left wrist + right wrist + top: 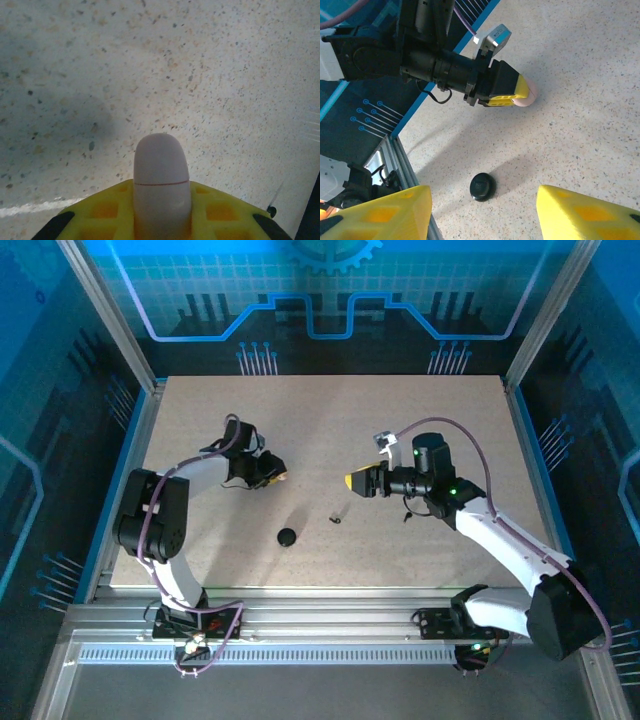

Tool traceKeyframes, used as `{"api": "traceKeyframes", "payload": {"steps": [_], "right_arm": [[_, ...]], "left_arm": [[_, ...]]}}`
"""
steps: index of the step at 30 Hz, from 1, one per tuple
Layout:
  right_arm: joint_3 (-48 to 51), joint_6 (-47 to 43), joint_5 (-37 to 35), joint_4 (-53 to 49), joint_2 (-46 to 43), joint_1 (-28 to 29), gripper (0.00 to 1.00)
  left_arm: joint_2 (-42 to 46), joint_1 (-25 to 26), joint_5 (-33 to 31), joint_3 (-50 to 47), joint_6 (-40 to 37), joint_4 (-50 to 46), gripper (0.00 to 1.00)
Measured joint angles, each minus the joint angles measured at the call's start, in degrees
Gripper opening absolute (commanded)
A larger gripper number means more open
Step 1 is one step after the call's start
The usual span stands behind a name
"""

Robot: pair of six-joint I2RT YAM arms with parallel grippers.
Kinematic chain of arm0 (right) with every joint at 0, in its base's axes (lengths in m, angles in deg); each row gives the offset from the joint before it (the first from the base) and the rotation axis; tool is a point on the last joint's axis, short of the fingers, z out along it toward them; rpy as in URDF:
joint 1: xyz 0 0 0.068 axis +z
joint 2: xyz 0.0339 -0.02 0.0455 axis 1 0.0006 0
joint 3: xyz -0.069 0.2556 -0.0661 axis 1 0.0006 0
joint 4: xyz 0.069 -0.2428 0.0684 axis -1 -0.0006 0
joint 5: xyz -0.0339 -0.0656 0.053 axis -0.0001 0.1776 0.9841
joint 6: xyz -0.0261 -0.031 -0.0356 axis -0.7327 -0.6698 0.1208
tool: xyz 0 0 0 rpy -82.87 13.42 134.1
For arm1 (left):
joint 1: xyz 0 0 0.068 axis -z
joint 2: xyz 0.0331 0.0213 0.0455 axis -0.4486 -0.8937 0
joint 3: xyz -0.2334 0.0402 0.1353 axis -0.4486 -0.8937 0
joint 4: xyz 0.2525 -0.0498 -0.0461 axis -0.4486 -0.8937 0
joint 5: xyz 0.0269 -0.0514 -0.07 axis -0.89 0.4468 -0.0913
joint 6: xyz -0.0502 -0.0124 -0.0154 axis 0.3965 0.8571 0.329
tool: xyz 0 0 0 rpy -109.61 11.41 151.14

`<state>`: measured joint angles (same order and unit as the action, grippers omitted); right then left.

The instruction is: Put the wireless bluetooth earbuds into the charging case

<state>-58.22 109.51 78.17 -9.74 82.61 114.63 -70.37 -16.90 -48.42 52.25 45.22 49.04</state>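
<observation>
The left gripper will next go down and move slightly back to put the pink oval charging case (161, 170) on the tabletop and let go of it, because the table beneath is empty.
My left gripper (161, 205) is shut on a pale pink oval charging case (161, 170) with its lid closed, held low over the table (150, 60). From the right wrist view, that left gripper (512, 95) has the pink case (530, 95) poking out of its yellow tips. My right gripper (482, 207) is open and hovers well to the right of and behind a small round black case (482, 186), lid closed, lying on the table. From above, the black case (287, 537) lies between the left gripper (268, 473) and the right gripper (352, 483). A tiny dark piece (336, 517), perhaps an earbud, lies nearby. The pale pink earbuds are out of view.
The speckled beige table (330, 420) is framed by a metal rail (300, 620) in front and blue walls at the sides. In the right wrist view the table's left edge and metal rail run close to the black case. A small dark bit (405, 517) lies under the right arm.
</observation>
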Motion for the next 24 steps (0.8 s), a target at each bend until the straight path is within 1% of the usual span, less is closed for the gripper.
{"api": "traceKeyframes", "payload": {"steps": [9, 12, 14, 16, 20, 24], "right_arm": [[0.9, 0.0, 0.0, 0.1, 0.0, 0.0, 0.58], [0.9, 0.0, 0.0, 0.2, 0.0, 0.0, 0.58], [0.9, 0.0, 0.0, 0.2, 0.0, 0.0, 0.58], [0.9, 0.0, 0.0, 0.2, 0.0, 0.0, 0.58], [0.9, 0.0, 0.0, 0.2, -0.1, 0.0, 0.58], [0.9, -0.1, 0.0, 0.2, -0.6, 0.0, 0.58]], "left_arm": [[0.0, -2.8, 0.7, -0.9, 0.5, -2.9, 0.17], [0.0, -3.2, 0.8, -1.7, 0.5, -3.4, 0.20], [-0.1, -3.3, 1.2, -2.1, 0.5, -3.7, 0.23], [-0.1, -3.5, 1.3, -2.6, 0.5, -3.9, 0.30], [-0.1, -4.0, 1.3, -3.1, 0.9, -5.5, 0.36], [-0.1, -4.2, 0.3, -3.1, 0.5, -7.6, 0.39]]}}
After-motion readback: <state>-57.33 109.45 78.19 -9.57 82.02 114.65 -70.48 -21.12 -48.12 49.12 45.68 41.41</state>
